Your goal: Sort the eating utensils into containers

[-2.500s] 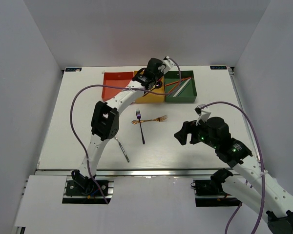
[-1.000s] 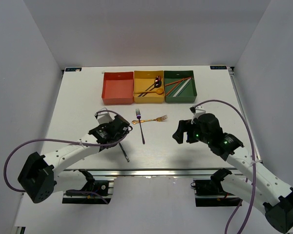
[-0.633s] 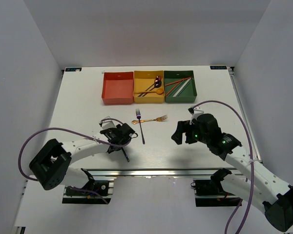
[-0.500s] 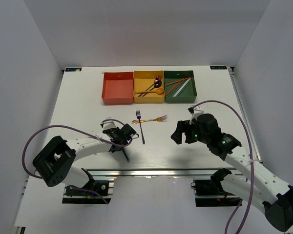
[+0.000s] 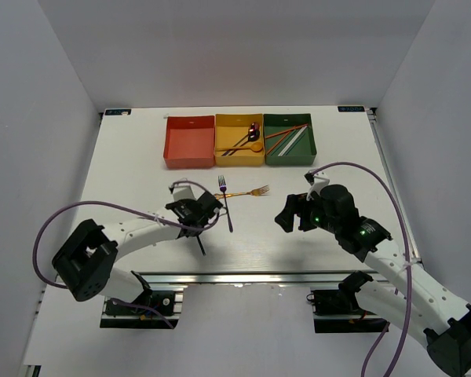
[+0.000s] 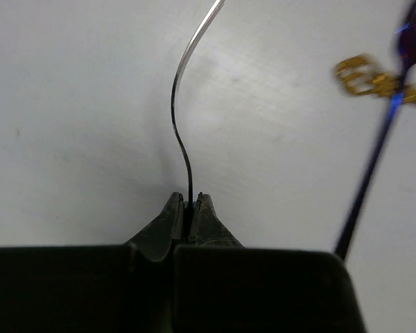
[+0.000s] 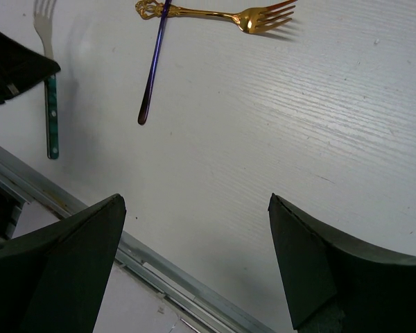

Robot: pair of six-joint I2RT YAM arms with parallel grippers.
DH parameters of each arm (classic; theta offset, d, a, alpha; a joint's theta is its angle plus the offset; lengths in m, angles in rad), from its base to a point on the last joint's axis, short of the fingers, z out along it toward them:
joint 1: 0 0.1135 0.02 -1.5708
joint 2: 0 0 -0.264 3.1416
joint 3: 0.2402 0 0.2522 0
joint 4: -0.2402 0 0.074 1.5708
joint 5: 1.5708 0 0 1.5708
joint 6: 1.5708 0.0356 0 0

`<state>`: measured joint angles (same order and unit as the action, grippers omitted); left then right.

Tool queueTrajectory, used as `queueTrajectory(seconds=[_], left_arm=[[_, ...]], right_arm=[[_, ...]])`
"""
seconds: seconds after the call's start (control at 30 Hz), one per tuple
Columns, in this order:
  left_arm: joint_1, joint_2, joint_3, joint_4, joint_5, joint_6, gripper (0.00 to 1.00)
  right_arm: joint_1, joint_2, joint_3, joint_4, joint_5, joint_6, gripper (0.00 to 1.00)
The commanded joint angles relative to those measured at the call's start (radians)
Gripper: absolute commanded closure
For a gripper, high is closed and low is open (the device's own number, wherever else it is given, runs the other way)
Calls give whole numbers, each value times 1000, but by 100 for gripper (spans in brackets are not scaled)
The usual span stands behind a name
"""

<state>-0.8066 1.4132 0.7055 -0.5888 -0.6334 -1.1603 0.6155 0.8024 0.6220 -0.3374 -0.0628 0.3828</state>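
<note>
The red box stands empty, so my left gripper lifts and carries the green-handled fork outward over it next. Then it lowers and releases the fork inside.
My left gripper is shut on a silver fork with a green handle near the table's front. In the left wrist view the fork runs edge-on away from the closed jaws of the gripper. The right wrist view shows the same fork. A purple fork and a gold fork lie crossed mid-table. The red box, yellow box and green box stand in a row at the back. My right gripper is open and empty, right of the forks.
The yellow box holds spoons, and the green box holds chopsticks. The table's metal front rail runs just below my right gripper. White walls close in the left, right and back sides.
My left arm swung from the boxes down to the green-handled fork and shut on it. It has since shifted it slightly away from the front edge. My right arm has barely moved.
</note>
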Motion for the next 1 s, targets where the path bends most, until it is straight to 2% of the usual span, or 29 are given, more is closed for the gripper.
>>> queueTrajectory(seconds=[0.0,0.1,0.23,0.3,0.33,0.37,0.4,0.43,0.47,0.5,0.57,0.6,0.63,0.73,0.87,0.97], left_arm=[[4,-76,207,-83,-161,228,100],[61,-65,316,-123,-163,310,100],[90,-45,422,-141,-241,436,100],[116,-27,498,-47,-238,607,100],[176,-14,526,-22,-232,634,100],[220,-2,551,25,-194,671,100],[266,38,598,117,-61,704,100],[362,74,642,133,2,697,100],[395,122,701,138,42,689,100],[418,233,838,129,72,676,100],[466,353,984,101,96,639,100],[484,471,1129,65,124,586,100],[516,527,1193,57,185,565,100],[546,698,1384,63,233,511,100],[570,808,1471,107,230,488,100],[584,832,1432,173,250,487,100]], right_arm=[[-3,-22,15,37,-15,-22,12],[-3,-26,15,28,-6,-30,12],[-2,-31,10,26,11,-36,11],[-3,-26,12,31,12,-36,11],[-3,-23,13,32,9,-36,11],[-2,-20,13,35,6,-36,11],[-3,-16,13,40,3,-35,11],[-2,-11,13,46,-2,-35,11],[-2,-8,13,46,-2,-36,11],[-2,-3,12,44,1,-38,11],[-3,0,8,41,9,-42,11],[-3,0,4,41,12,-42,11],[-3,0,2,41,15,-44,11],[-5,0,1,44,15,-42,12],[-5,-3,7,40,3,-39,12],[-5,-14,7,40,-3,-39,12]])
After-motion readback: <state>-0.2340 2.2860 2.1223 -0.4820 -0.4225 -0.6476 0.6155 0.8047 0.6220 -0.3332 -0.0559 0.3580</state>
